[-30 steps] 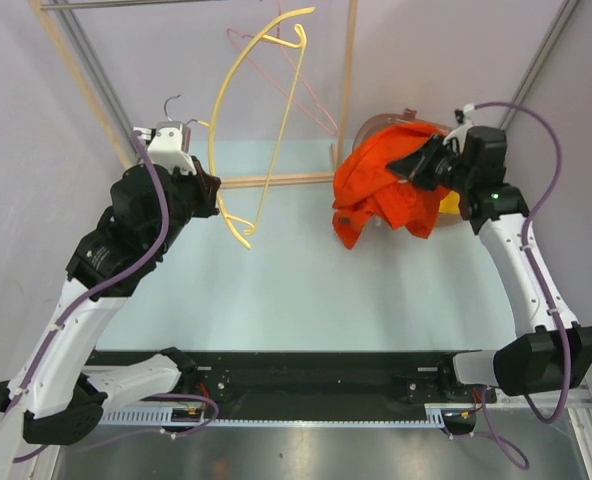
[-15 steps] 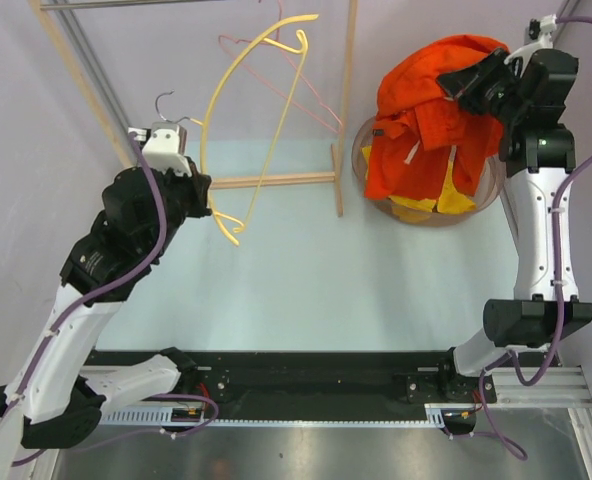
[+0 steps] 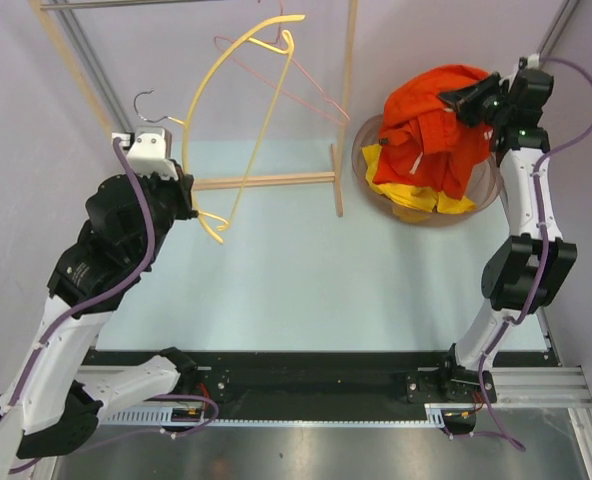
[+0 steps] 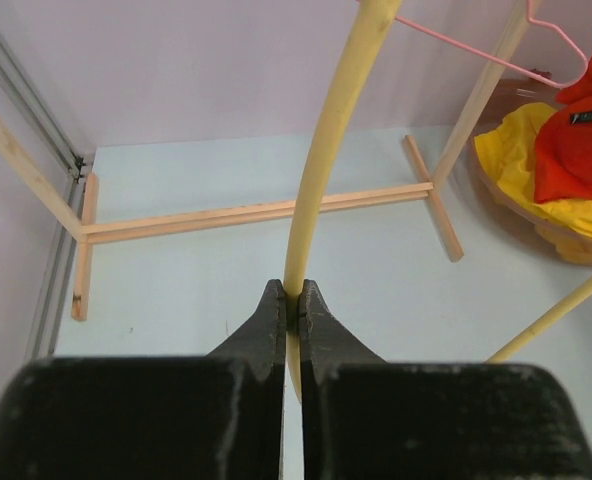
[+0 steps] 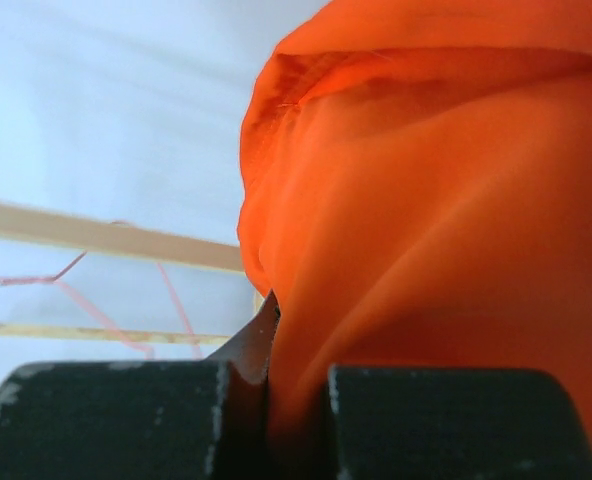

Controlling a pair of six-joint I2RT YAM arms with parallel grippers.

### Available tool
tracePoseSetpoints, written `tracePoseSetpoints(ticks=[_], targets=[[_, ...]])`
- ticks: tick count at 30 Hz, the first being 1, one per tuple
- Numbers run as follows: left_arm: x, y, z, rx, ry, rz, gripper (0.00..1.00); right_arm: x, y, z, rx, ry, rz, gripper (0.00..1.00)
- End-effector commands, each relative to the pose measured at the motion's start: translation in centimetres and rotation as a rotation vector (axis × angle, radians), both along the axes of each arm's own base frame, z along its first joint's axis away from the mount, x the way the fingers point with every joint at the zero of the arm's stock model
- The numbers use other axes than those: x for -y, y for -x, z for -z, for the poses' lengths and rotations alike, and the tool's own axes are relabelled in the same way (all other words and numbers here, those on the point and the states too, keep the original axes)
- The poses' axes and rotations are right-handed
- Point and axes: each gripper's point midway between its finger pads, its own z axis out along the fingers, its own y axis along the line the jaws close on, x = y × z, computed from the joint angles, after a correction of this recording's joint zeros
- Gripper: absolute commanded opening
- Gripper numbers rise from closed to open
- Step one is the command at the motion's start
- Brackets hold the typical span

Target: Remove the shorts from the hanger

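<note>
The orange-red shorts hang above the basket's rim, so my right gripper should lower them inside onto the yellow shorts [image 3: 422, 194] before opening.
The orange-red shorts [image 3: 431, 125] hang from my right gripper [image 3: 473, 98], which is shut on the cloth above the round basket [image 3: 486, 193] at the back right. In the right wrist view the orange cloth [image 5: 436, 230] fills the right half of the frame and sits between the jaws. The yellow shorts [image 3: 401, 190] lie in the basket, also in the left wrist view [image 4: 521, 160]. My left gripper [image 3: 181, 195] is shut on the yellow hanger [image 3: 238, 120]; the left wrist view shows the hanger's bar [image 4: 321, 170] pinched between the fingertips. The hanger is bare.
A wooden rack [image 3: 266, 180] stands at the back with its base bar on the table. A thin pink hanger [image 3: 296, 90] hangs on it beside the yellow one. A metal hook [image 3: 148, 105] sticks up near my left wrist.
My right gripper carried the orange-red shorts from the table's right-middle up and back over the basket. My left gripper with the yellow hanger shifted slightly left.
</note>
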Motion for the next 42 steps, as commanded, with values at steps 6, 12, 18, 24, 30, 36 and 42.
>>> tracePoseSetpoints(ticks=[6,12,18,24,30,36,42], targets=[[-1.7,0.7,-1.9,0.066,0.009,-0.05,0.0,4.7,-3.1,14.2,-0.308,-0.212,0.132,0.0],[-2.0,1.0,-1.6,0.059,0.018,-0.058,0.0,5.9,-3.4,22.1,-0.55,-0.2,0.21,0.02],[-2.2,1.4,-1.0,0.044,0.024,-0.06,0.0,6.6,-1.9,24.5,-0.705,-0.102,0.212,0.46],[-3.2,1.7,-1.9,0.062,0.003,-0.091,0.0,7.1,0.0,20.9,-0.715,0.008,0.23,0.85],[-3.1,2.0,-1.7,0.047,0.035,-0.093,0.0,6.3,4.4,20.2,-0.818,0.068,0.277,1.0],[-3.8,2.2,0.2,-0.042,0.028,-0.15,0.0,6.5,10.6,19.0,-0.92,0.21,0.4,1.0],[-5.5,2.5,3.7,-0.193,-0.123,-0.235,0.0,5.9,14.9,16.2,-0.873,0.305,0.422,1.0]])
